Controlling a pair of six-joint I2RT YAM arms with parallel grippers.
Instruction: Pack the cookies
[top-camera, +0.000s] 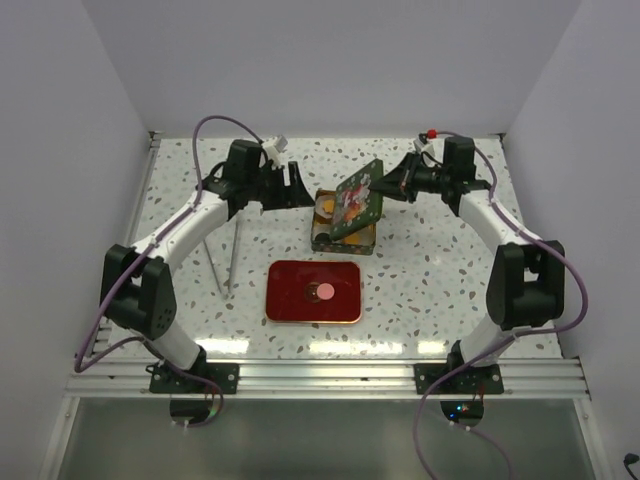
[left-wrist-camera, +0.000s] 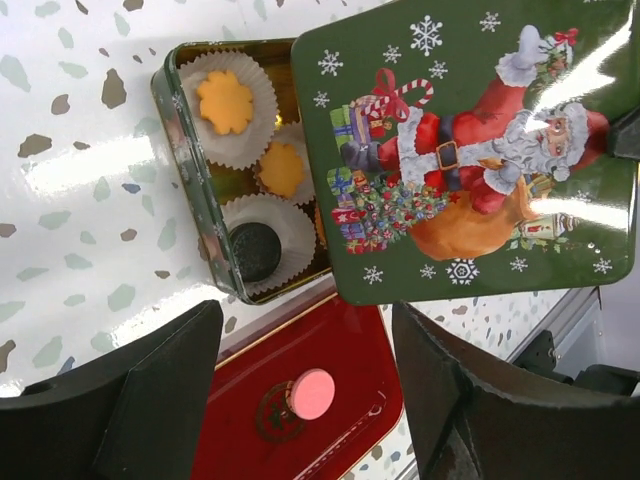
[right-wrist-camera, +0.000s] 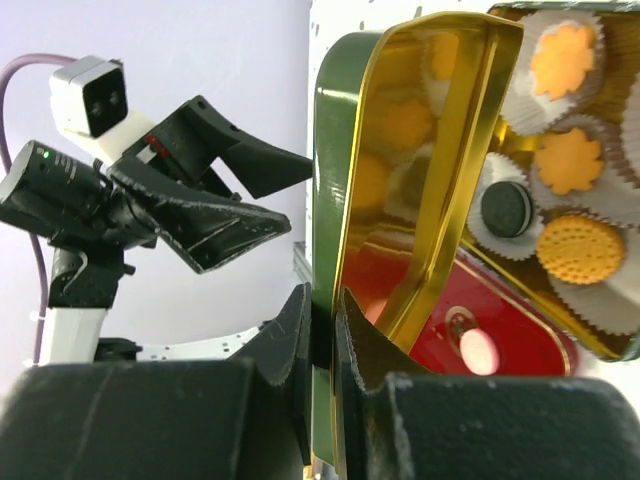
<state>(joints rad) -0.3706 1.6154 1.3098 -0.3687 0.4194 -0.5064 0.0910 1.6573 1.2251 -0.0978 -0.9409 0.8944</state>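
The tin's open top (top-camera: 355, 237) (right-wrist-camera: 562, 180) is below my right gripper and its cookies are uncovered, so my right gripper will next move down, tilt the Santa lid flatter onto it and let go.
A green tin (top-camera: 322, 238) stands at mid-table with cookies in white paper cups: two orange flower-shaped ones (left-wrist-camera: 226, 100) (left-wrist-camera: 281, 168) and a dark brown one (left-wrist-camera: 255, 250). My right gripper (right-wrist-camera: 325, 310) is shut on the edge of the tin's Santa lid (top-camera: 358, 200) (right-wrist-camera: 420, 150), holding it tilted above the tin. One pink cookie (top-camera: 326, 292) (left-wrist-camera: 311, 393) lies on the red tray (top-camera: 290, 305) in front of the tin. My left gripper (top-camera: 295, 185) (left-wrist-camera: 305, 320) hangs open and empty to the left of the tin, above the table.
Metal tongs (top-camera: 225, 255) lie under my left arm. An aluminium rail (top-camera: 320, 375) runs along the near edge. White walls close in the left, right and back of the speckled table (top-camera: 430, 270).
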